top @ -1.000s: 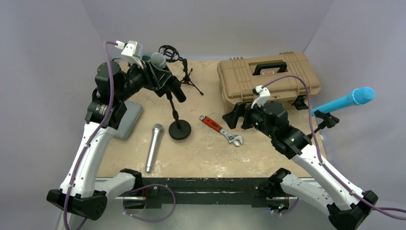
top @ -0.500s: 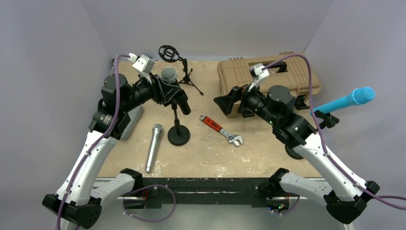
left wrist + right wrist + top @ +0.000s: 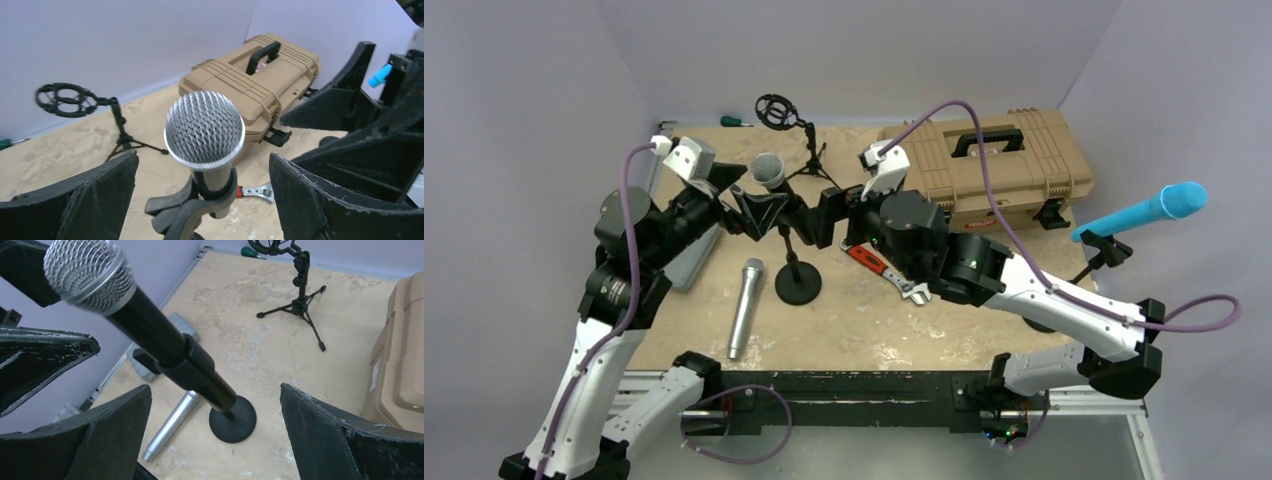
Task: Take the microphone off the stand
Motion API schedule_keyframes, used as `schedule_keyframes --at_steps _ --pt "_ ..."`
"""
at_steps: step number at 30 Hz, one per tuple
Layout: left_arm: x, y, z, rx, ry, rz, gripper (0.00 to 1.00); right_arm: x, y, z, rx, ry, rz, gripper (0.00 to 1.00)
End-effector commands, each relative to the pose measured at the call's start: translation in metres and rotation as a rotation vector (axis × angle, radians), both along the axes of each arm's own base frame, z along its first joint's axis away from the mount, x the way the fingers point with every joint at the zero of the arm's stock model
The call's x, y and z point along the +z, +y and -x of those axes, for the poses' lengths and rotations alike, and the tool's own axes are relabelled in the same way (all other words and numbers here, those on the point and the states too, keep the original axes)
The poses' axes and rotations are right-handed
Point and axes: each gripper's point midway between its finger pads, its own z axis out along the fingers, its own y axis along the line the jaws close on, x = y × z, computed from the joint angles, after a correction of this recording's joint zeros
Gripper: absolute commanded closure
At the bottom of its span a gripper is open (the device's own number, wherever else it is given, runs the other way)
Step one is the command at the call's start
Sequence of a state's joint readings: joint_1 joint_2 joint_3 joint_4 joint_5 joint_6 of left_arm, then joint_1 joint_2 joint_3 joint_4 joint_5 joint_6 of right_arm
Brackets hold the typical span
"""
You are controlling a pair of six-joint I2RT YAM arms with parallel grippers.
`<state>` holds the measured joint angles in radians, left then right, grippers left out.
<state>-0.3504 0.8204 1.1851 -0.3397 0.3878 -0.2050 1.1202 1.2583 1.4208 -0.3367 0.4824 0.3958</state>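
Note:
The microphone's black body below the mesh head (image 3: 783, 189) (image 3: 150, 324) lies to my right gripper's left in the top view, so next my right gripper should come across onto it.
The microphone (image 3: 770, 170) has a silver mesh head and a black body, and it sits tilted in the clip of a black stand (image 3: 797, 283) with a round base. My left gripper (image 3: 748, 197) is open. In the left wrist view its fingers (image 3: 75, 200) flank the microphone head (image 3: 204, 129) and the clip (image 3: 200, 210) without touching them. My right gripper (image 3: 826, 215) is open too, close to the microphone's lower end from the right. In the right wrist view the black body (image 3: 165, 350) runs down between its open jaws toward the stand base (image 3: 232, 419).
A silver microphone (image 3: 746, 305) lies on the table left of the stand. A red-handled wrench (image 3: 886, 272) lies to its right. A tan toolbox (image 3: 984, 160) stands at the back right and a small tripod mount (image 3: 789, 115) behind. A blue microphone (image 3: 1144, 212) stands far right.
My left gripper has let go of the microphone and opened, and the arm has drawn back left. My right arm has swung left from the toolbox up to the microphone.

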Motion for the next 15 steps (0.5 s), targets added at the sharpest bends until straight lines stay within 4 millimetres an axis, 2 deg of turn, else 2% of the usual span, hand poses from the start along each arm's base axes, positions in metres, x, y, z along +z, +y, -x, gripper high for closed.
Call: schedule_keyframes --at_steps 1,3,4,8,11,15 --pt "0.028 0.034 0.009 0.167 -0.121 -0.005 0.00 0.034 -0.004 0.004 -0.222 -0.077 -0.030 0.01" --pt "0.035 0.060 0.012 0.305 -0.150 0.019 0.00 0.039 0.007 0.015 -0.256 -0.115 0.005 0.01" --pt "0.036 0.081 0.009 0.418 -0.157 0.036 0.00 0.040 0.011 0.017 -0.286 -0.127 0.025 0.01" --pt "0.024 0.142 0.010 0.751 -0.157 0.098 0.00 0.038 0.032 0.015 -0.363 -0.158 0.110 0.03" --pt "0.016 0.165 0.016 0.869 -0.176 0.120 0.00 0.038 0.044 0.009 -0.395 -0.178 0.157 0.03" --pt "0.008 0.178 0.020 0.931 -0.213 0.149 0.00 0.041 0.059 0.005 -0.388 -0.223 0.192 0.04"
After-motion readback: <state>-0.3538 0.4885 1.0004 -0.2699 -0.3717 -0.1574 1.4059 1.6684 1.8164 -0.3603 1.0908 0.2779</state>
